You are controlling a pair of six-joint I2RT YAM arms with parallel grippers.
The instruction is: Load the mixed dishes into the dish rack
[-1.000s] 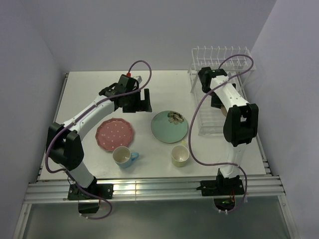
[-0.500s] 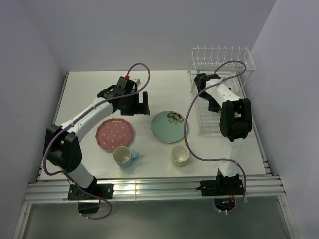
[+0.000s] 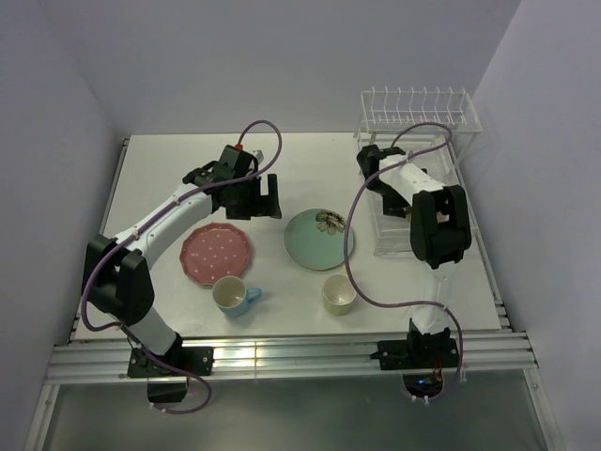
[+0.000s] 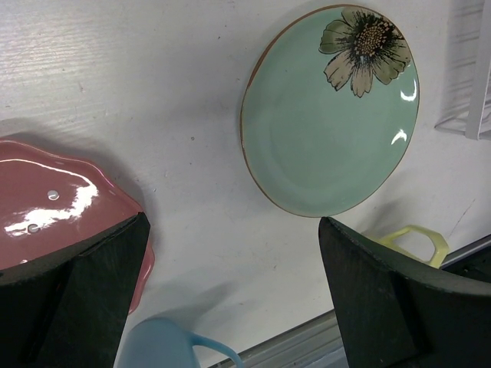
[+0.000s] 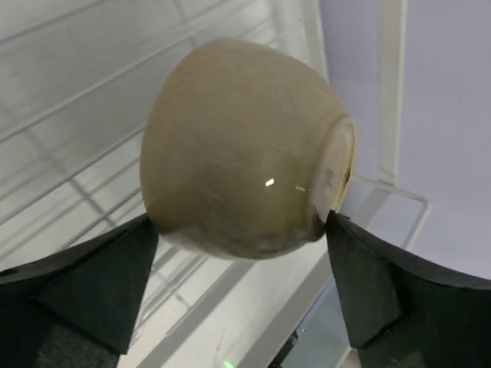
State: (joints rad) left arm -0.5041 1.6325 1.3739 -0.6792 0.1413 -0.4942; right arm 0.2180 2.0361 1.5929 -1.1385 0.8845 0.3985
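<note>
I will lower my left gripper, to the right in the top view, astride the mint-green plate's rim [image 3: 285, 241] [image 4: 252, 169] facing the pink plate, since bare table separates the plates.
My right gripper [image 3: 398, 203] is shut on the cream bowl [image 5: 242, 153] and holds it tilted, base to the right, just above the wires of the white dish rack's [image 3: 418, 105] lower basket [image 5: 69, 115]. The bowl is hidden under the arm in the top view. My left gripper [image 3: 271, 197] is open and empty above the table, between the pink dotted plate [image 3: 216, 254] and the mint-green flowered plate [image 3: 319, 240]. In the left wrist view its fingertips [image 4: 123, 253] frame bare table, with the mint-green plate [image 4: 330, 115] ahead on the right and the pink plate [image 4: 54, 207] on the left.
The blue mug [image 3: 232, 296] and the pale yellow-green mug [image 3: 340, 294] stand upright near the front edge; both show at the bottom of the left wrist view, the blue mug [image 4: 165, 345] and the yellow-green mug's handle [image 4: 410, 238]. The rack stands against the right wall.
My right wrist has moved lower over the basket with the bowl. My left gripper has shifted slightly nearer.
</note>
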